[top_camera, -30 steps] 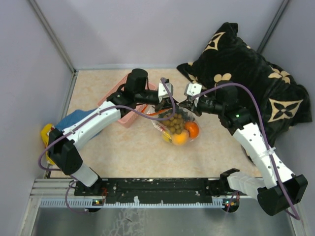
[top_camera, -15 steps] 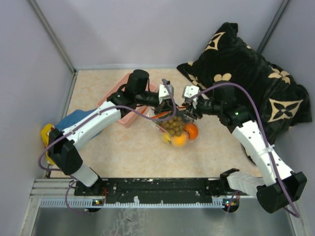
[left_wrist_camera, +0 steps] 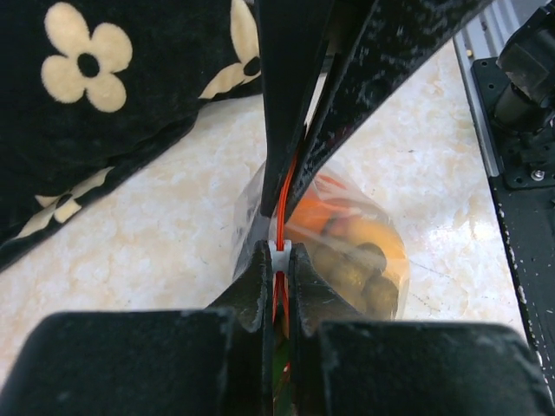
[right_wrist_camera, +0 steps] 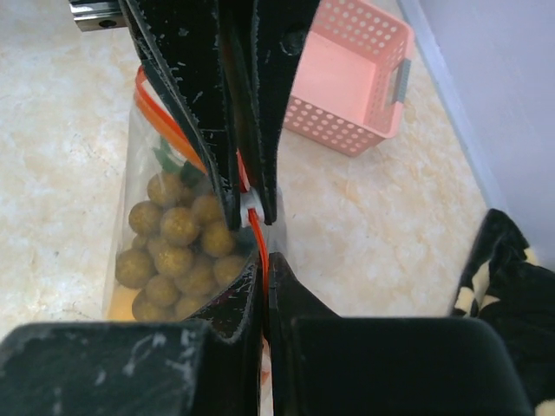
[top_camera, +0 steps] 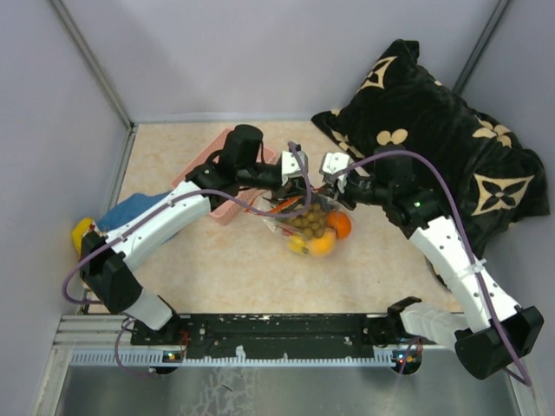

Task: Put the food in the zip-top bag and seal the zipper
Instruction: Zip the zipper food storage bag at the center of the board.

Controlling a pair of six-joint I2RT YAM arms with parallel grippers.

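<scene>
My left gripper pulls to the left in the top view to the zipper's end by the basket next, lowers and releases, as the zipper gapes there.
The clear zip-top bag [top_camera: 309, 232] hangs between my two grippers just above the table. It holds the food: an orange fruit [top_camera: 339, 225], a yellow fruit [top_camera: 320, 246] and a tan-brown berry cluster [top_camera: 307, 220], the cluster also in the right wrist view [right_wrist_camera: 178, 243]. My left gripper [left_wrist_camera: 277, 256] is shut on the white slider of the red-orange zipper [left_wrist_camera: 284, 195]. My right gripper [right_wrist_camera: 264, 260] is shut on the zipper strip [right_wrist_camera: 258, 238], its tips almost touching the left fingers [right_wrist_camera: 195, 95]. In the top view the left gripper [top_camera: 300, 185] and right gripper [top_camera: 328, 185] meet at the bag's mouth.
A pink basket [top_camera: 224, 210] lies left of the bag under the left arm, also in the right wrist view [right_wrist_camera: 347, 82]. A black flowered pillow [top_camera: 434, 130] fills the back right. A blue-and-yellow cloth [top_camera: 121, 212] lies at the left wall.
My left gripper has stayed almost in place on the zipper, close to the right gripper. The bag has shifted slightly with them.
</scene>
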